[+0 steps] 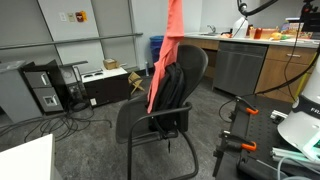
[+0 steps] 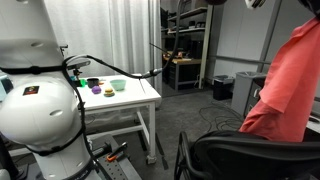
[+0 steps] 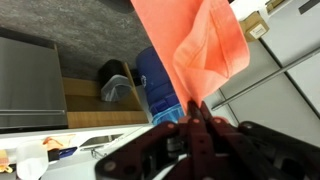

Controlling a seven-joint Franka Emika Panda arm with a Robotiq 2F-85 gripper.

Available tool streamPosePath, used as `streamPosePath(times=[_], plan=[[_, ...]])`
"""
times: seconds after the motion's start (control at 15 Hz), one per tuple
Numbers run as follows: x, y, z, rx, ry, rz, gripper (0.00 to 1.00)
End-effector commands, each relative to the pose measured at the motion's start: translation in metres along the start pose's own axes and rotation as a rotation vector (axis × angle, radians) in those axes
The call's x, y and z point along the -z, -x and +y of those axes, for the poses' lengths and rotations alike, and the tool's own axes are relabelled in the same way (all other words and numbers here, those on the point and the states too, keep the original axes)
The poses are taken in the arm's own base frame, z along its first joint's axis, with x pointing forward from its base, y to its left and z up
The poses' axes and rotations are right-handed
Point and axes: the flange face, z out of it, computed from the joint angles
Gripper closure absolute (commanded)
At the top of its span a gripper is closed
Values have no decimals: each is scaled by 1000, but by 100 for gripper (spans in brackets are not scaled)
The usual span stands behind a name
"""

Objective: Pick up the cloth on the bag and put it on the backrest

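Note:
Next, my gripper moves down toward the counter, across the backrest's top edge (image 1: 193, 45) below it, and releases the cloth, since the cloth's lower end lies on the bag and its upper part still needs to go over the backrest.
A salmon-red cloth (image 1: 168, 55) hangs in a long strip from above, its lower end against the backrest of a black office chair (image 1: 160, 115). It also shows in an exterior view (image 2: 285, 85) draped down by the chair (image 2: 240, 155). In the wrist view my gripper (image 3: 194, 112) is shut on the cloth (image 3: 195, 45), which spreads away from the fingertips. A dark bag (image 1: 172, 88) lies against the chair's backrest behind the cloth. The gripper itself is out of frame in the first exterior view and partly in frame in the second.
A white table (image 2: 120, 100) holds small bowls and objects. The robot base (image 2: 40, 110) fills the near side. A counter with cabinets (image 1: 255, 60) stands behind the chair. Boxes and a PC case (image 1: 45, 90) sit on the floor, with a blue bin (image 3: 155, 85) nearby.

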Motion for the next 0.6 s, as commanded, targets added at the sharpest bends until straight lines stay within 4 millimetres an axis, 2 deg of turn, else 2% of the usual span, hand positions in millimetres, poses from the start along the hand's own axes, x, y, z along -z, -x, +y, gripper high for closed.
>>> streamPosePath(times=[0.0,0.27,0.53], plan=[[19,-17,37,-9,64,10,100],[25,-38,79,-49,148,21,100],[19,-53,121,-91,234,24,100]])
